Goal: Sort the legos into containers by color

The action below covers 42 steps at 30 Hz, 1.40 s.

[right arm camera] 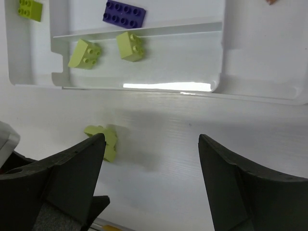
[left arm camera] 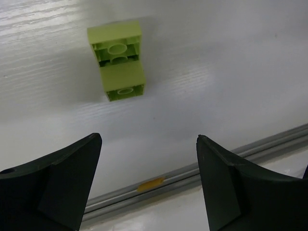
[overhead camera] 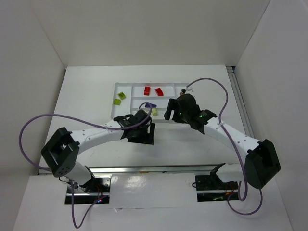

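My left gripper will next lower toward the yellow-green lego ahead of its open fingers and close on the lego's end nearer the grey bar (left arm camera: 123, 82).
The white tray (overhead camera: 126, 87) lies at the table's middle back and also shows in the right wrist view (right arm camera: 144, 31). It holds two red legos (overhead camera: 147, 90), yellow-green legos (overhead camera: 122, 96) at its left, a dark purple one (right arm camera: 124, 13) and two yellow-green ones (right arm camera: 130, 46) in the near compartment. Another yellow-green lego (left arm camera: 118, 60) lies on the table outside the tray's near edge; it also shows in the right wrist view (right arm camera: 103, 139). My left gripper (left arm camera: 149, 139) is open and empty a little short of it. My right gripper (right arm camera: 151, 137) is open and empty, above the tray's near edge, right of its middle.
Both arms meet over the tray's near edge (overhead camera: 159, 120), close together. A grey rail (left arm camera: 192, 175) with a yellow mark runs along the table's near side. White walls enclose the table. Purple cables (overhead camera: 211, 82) loop off both arms.
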{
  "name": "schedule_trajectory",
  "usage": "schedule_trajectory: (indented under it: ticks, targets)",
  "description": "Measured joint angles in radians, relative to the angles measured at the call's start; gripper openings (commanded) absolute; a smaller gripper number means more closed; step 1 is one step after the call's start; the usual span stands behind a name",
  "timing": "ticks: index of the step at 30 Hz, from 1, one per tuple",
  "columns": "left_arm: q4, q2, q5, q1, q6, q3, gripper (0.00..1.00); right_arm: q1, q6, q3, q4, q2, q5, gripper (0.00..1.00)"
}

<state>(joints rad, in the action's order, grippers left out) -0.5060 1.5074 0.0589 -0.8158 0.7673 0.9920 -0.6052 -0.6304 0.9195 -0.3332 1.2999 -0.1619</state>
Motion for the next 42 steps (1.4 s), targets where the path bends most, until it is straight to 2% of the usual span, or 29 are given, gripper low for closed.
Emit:
schedule_trajectory:
  ticks: [4, 10, 14, 19, 24, 27, 30, 31, 32, 34, 38, 42]
  targets:
    - [0.051, 0.073, 0.051, -0.011, 0.06, 0.0, 0.89, 0.041, 0.016, 0.0, -0.03, -0.026, 0.002, 0.85]
    - [0.085, 0.13, 0.126, -0.011, 0.102, 0.0, 0.78, 0.068, 0.031, 0.0, -0.044, -0.033, 0.008, 0.85]
    - [0.09, 0.156, 0.156, -0.011, 0.106, 0.0, 0.71, 0.068, 0.037, 0.0, -0.049, -0.033, 0.018, 0.85]
    - [0.107, 0.167, 0.184, -0.011, 0.1, 0.0, 0.66, 0.073, 0.045, 0.0, -0.049, -0.033, 0.025, 0.85]
    - [0.119, 0.185, 0.198, -0.011, 0.096, 0.003, 0.54, 0.073, 0.048, -0.001, -0.049, -0.033, 0.027, 0.85]
    - [0.12, 0.192, 0.202, -0.011, 0.093, 0.003, 0.5, 0.073, 0.048, -0.001, -0.049, -0.033, 0.027, 0.85]
    - [0.122, 0.192, 0.209, -0.011, 0.081, 0.006, 0.34, 0.073, 0.049, -0.001, -0.049, -0.033, 0.028, 0.85]
    - [0.122, 0.192, 0.209, -0.011, 0.071, 0.01, 0.22, 0.075, 0.051, -0.001, -0.049, -0.033, 0.033, 0.85]
    - [0.121, 0.192, 0.21, -0.011, 0.068, 0.011, 0.15, 0.078, 0.053, -0.001, -0.049, -0.033, 0.041, 0.85]
    - [0.116, 0.188, 0.209, -0.011, 0.045, 0.016, 0.01, 0.1, 0.066, -0.001, -0.048, -0.029, 0.079, 0.85]
    - [0.094, 0.148, 0.139, 0.018, -0.077, 0.031, 0.0, 0.195, 0.095, -0.013, -0.015, -0.017, 0.247, 0.85]
    - [0.085, 0.046, -0.008, 0.088, -0.219, 0.058, 0.0, 0.278, 0.111, -0.063, 0.05, -0.043, 0.444, 0.86]
